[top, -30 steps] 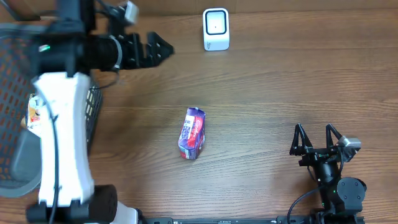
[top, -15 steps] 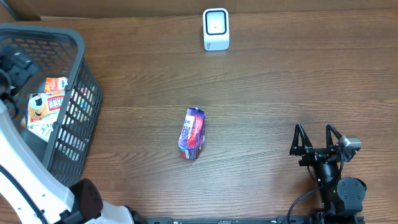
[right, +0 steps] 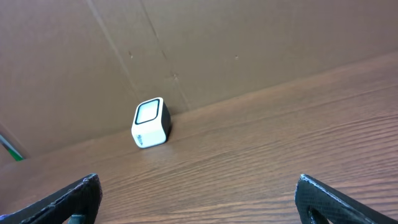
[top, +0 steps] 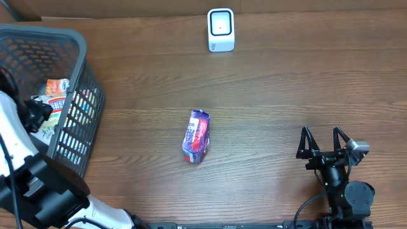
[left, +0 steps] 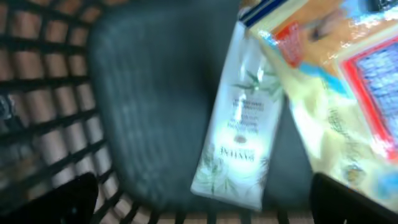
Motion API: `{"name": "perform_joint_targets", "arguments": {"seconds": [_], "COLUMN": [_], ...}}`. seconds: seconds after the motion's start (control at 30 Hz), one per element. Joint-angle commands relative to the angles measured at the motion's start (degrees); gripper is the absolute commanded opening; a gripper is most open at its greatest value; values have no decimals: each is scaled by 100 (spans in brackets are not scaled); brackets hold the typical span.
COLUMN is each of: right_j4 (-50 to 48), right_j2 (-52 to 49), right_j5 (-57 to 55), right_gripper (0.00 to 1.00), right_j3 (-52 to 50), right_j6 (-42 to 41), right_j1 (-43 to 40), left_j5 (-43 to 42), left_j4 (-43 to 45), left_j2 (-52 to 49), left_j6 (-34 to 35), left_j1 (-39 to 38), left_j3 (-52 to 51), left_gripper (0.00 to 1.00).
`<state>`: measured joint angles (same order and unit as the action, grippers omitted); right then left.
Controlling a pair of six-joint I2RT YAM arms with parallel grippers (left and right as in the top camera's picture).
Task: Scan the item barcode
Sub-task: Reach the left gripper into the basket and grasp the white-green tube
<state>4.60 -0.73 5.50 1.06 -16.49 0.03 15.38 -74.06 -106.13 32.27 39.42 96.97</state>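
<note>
My left gripper moves deeper down into the grey basket next, onto the printed middle of the white tube (left: 239,124), as the tube lies flat below, between the open fingers.
A purple and blue carton (top: 197,137) lies on its side mid-table, with no gripper touching it. The white barcode scanner (top: 220,30) stands at the back edge and also shows in the right wrist view as scanner (right: 151,122). My left gripper (left: 199,214) is open over the inside of the grey basket (top: 63,32), above a white tube (left: 239,124) and a yellow and orange packet (left: 336,81); it holds nothing. My right gripper (top: 323,143) rests open at the front right, empty, facing the scanner.
The basket fills the left side of the table and holds several packets (top: 56,89). The white left arm (top: 16,149) reaches over the basket's near wall. A cardboard wall (right: 217,43) runs behind the scanner.
The left arm has swung from the back of the table, down and left, over the basket. The carton, scanner and right arm have not moved.
</note>
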Motion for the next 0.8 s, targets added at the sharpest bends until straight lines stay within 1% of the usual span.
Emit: {"name": "perform_joint_targets", "arguments": {"seconds": [0.0,0.1,0.17,0.3,0.47,0.5,0.53,0.57,0.63,0.67,0.7,0.77], "right_j4": [-31,-31,-31,-31,-31,-31,-31,-31,-31,-31,-31,-31], "right_j2": [46,46,46,46,46,46,46,46,46,46,46,46], "right_j5": [-52,-52,-52,-52,-52,-52,-52,-52,-52,-52,-52,-52], "right_gripper": [100,100,100,100,100,100,100,100,100,100,100,100], "right_j3": [-61,-61,-61,-61,-61,-61,-61,-61,-61,-61,-61,-61], "right_j6": [2,2,2,2,2,2,2,2,2,2,2,2], "right_j1": [24,24,24,24,24,24,24,24,24,24,24,24], "left_j5": [175,170,118,111,111,111,109,111,109,109,111,114], "left_j4": [748,1600,2052,2682,3501,3580,3630,3676,3700,3703,3703,3689], "left_j2": [59,57,55,48,48,48,48,48,48,48,48,48], "left_j6": [37,-267,-400,-411,-658,-658,-658,-656,-654,-654,-654,-654], "left_j1": [0,0,-2,-2,-2,-2,-2,-2,-2,-2,-2,-2], "left_j3": [-1141,-1808,-2074,-2365,-2717,-2752,-2765,-2771,-2771,-2774,-2771,-2771], "left_gripper": [100,100,100,100,100,98,82,54,23,11,5,4]}}
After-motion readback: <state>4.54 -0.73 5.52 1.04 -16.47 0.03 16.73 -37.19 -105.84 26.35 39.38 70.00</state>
